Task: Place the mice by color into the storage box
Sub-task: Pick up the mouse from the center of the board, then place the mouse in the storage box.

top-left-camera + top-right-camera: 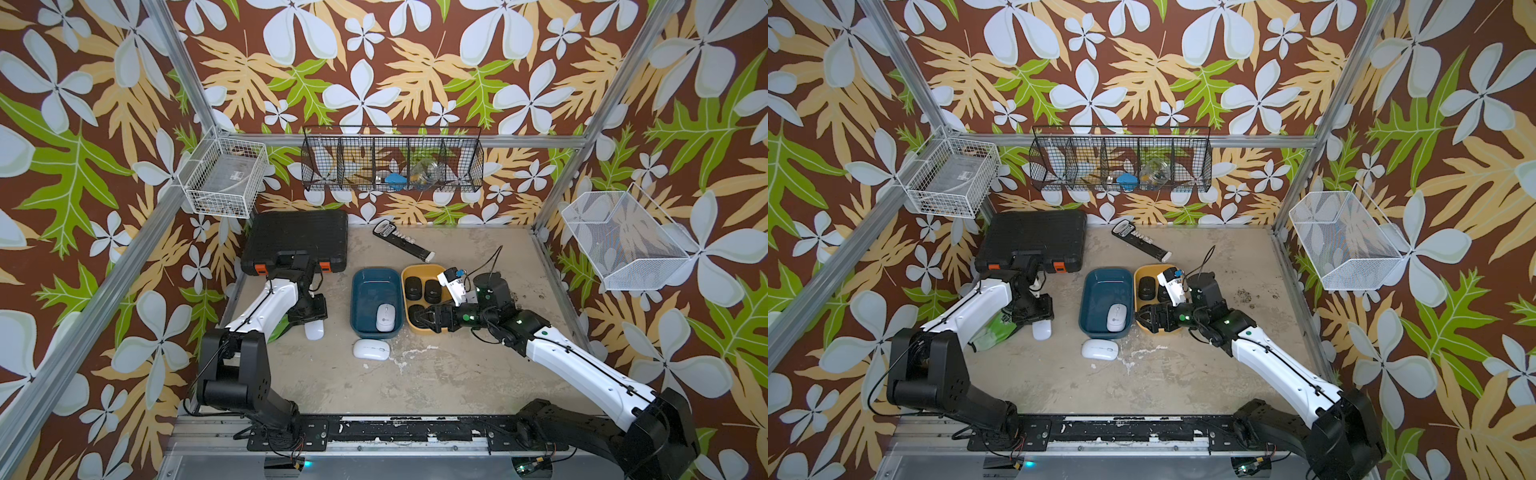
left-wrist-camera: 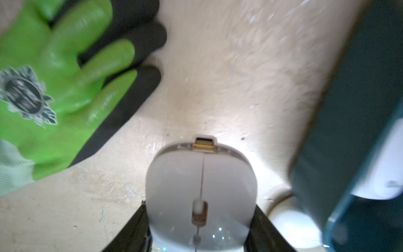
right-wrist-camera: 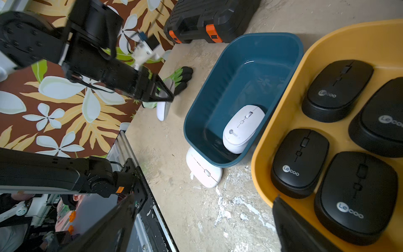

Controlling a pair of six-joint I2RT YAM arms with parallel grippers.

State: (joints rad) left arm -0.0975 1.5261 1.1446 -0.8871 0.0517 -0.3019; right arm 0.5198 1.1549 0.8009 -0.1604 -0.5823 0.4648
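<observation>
My left gripper should next move across the rim of the blue bin beside it that holds a white mouse, opposite the glove. Then it should go down onto the bin's bottom (image 1: 366, 314) beside that mouse and let go.
My left gripper (image 2: 199, 227) is shut on a white mouse (image 2: 200, 185), its black fingers pressed against both sides. In both top views this mouse (image 1: 314, 330) is low over the table, left of the blue bin (image 1: 376, 272). Another white mouse (image 1: 385, 318) lies inside the blue bin, and a third (image 1: 371, 349) lies on the table just in front of it. The yellow bin (image 1: 420, 269) holds several black mice (image 3: 299, 161). My right gripper (image 1: 428, 320) hangs open and empty over the yellow bin's near left corner (image 3: 261, 174).
A green and black glove (image 2: 54, 87) lies left of the held mouse. A black tool case (image 1: 299, 237) sits at the back left and a black remote (image 1: 401, 241) at the back middle. Wire baskets (image 1: 392, 160) hang on the walls.
</observation>
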